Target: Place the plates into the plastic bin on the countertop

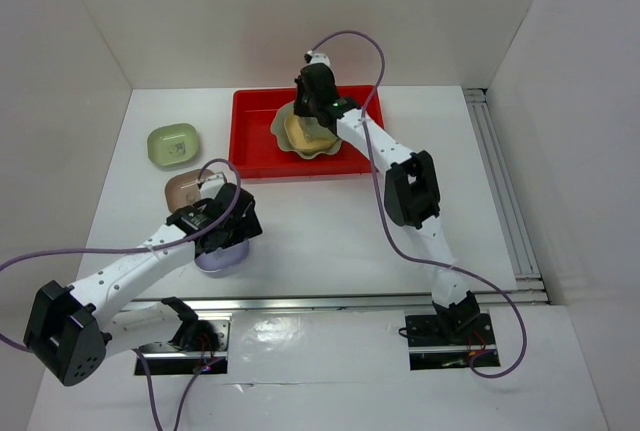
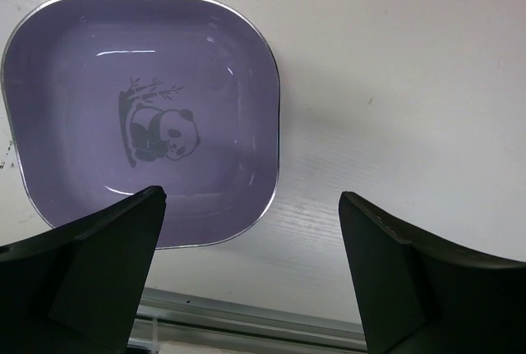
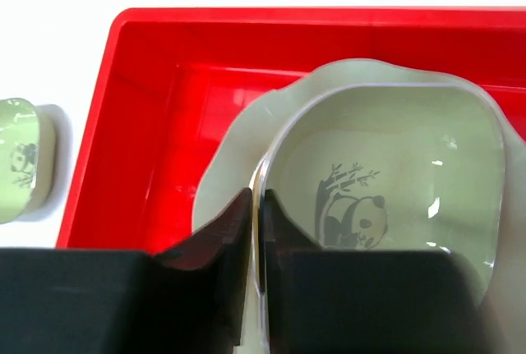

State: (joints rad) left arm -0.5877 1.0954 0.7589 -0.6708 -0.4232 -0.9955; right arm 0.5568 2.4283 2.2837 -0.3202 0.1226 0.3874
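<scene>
My open left gripper lowers onto the lavender panda dish's rim (image 1: 249, 249) (image 2: 278, 157) facing the table's middle next, since one finger hangs over the dish and the other outside it.
The red plastic bin (image 1: 243, 141) stands at the back centre of the white countertop (image 1: 330, 221). In it lies the large pale-green scalloped dish (image 1: 283, 131), also seen in the right wrist view (image 3: 234, 157). My right gripper (image 1: 312, 101) is shut on the left rim of a small green panda dish (image 3: 394, 149) that is tilted over the scalloped dish, jaws (image 3: 257, 198) pinching the rim. My left gripper (image 1: 222, 226) hangs open over the lavender panda dish (image 2: 99, 83); its left finger is over the dish's near edge and its right finger over bare table.
An olive-green dish (image 1: 173, 144) and a tan-brown dish (image 1: 185, 189) sit left of the bin. A metal rail (image 1: 350, 301) runs along the near edge and another (image 1: 500, 191) along the right side. White walls enclose the table.
</scene>
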